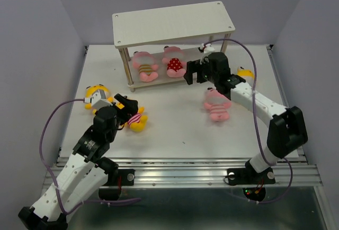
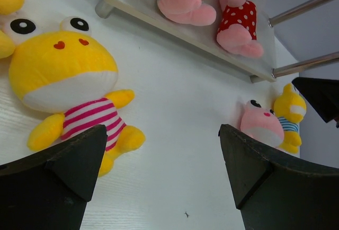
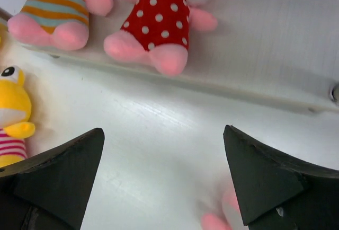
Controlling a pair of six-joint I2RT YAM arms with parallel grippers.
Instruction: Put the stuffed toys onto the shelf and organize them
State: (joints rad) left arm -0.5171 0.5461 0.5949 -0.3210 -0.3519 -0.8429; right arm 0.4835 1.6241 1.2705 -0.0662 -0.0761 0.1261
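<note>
My right gripper will move back from the shelf and down onto the pink-striped toy's foot (image 1: 224, 117) nearer the blue-striped toy, since the lower board has room.
The shelf (image 1: 174, 20) stands at the back of the table. On its lower board lie a pink toy with a yellow-striped body (image 1: 145, 67) and a pink toy with a red dotted body (image 1: 174, 63). My right gripper (image 1: 196, 75) is open and empty, just in front of the lower board, right of the red dotted toy (image 3: 156, 23). A pink toy with pink stripes (image 1: 217, 105) lies on the table below it. My left gripper (image 1: 127, 105) is open and empty, over a yellow pink-striped toy (image 1: 136, 120), which lies left of the fingers in the wrist view (image 2: 69, 92).
A second yellow toy (image 1: 97, 95) lies at the left beside my left arm. A yellow blue-striped toy (image 1: 244, 73) lies at the right, partly hidden behind my right arm. The shelf's thin legs (image 1: 127, 71) stand near the toys.
</note>
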